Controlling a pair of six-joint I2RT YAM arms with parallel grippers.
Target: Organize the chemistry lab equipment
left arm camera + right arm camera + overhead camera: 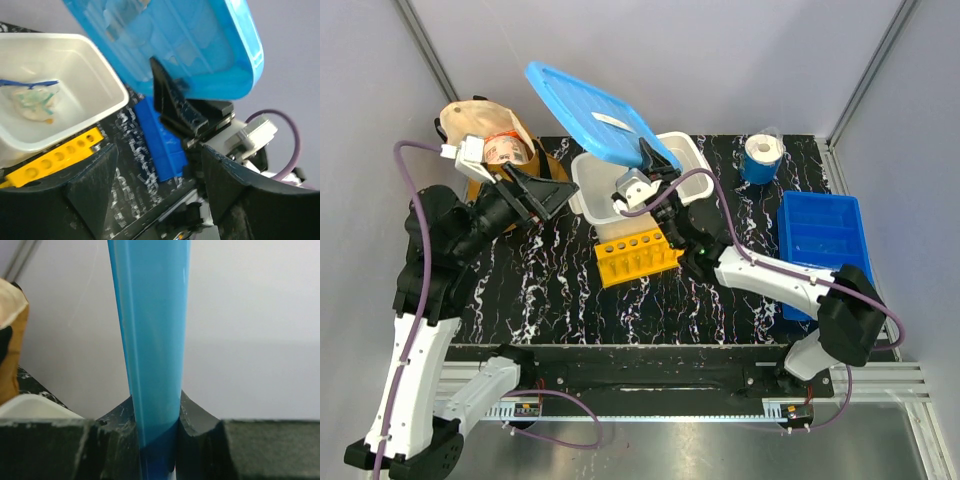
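My right gripper is above the open white tub. It should next move down and turn, put the tilted lid on the tub's near rim [610,219] and let go of it.
My right gripper [650,162] is shut on the edge of a blue lid [592,108] and holds it tilted above the white tub [588,190]. In the right wrist view the lid [150,330] stands edge-on between the closed fingers of the gripper [156,440]. My left gripper [548,195] is open and empty, just left of the tub. In the left wrist view the tub [102,85] holds clear safety glasses with a blue frame [31,84] and a pale crumpled item. The lid [180,45] hangs over it.
A yellow tube rack [635,255] lies in front of the tub. A blue bin [820,240] sits at the right, with a white roll in a blue cup [760,155] behind it. A brown cloth bag [485,135] stands at the back left, beside my left gripper.
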